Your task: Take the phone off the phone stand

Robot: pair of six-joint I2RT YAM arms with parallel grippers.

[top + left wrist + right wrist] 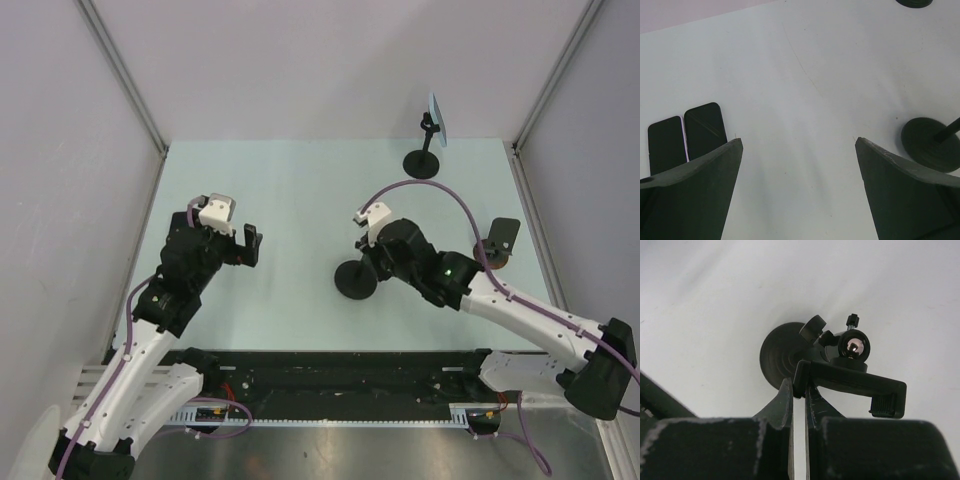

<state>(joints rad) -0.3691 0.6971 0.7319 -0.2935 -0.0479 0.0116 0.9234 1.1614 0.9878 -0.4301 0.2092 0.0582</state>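
My right gripper needs to carry the middle stand to the right in the top view next, to the bare tabletop before the back stand, because that spot is clear.
Three black phone stands show in the top view. The back stand (424,160) holds a light blue phone (437,120). The middle stand (354,281) has an empty clamp (850,380) above its round base (777,357). My right gripper (799,385) is nearly shut, its fingertips pinching the clamp's left end; in the top view it (362,262) sits over that stand. My left gripper (248,245) is open and empty above bare table (799,142). Two dark phones (704,130) (666,142) lie flat by its left finger.
A third stand (503,240) with a dark plate stands at the right edge; I cannot tell if it holds a phone. The middle stand's base (929,145) shows right of the left gripper. Walls close in the left, right and back.
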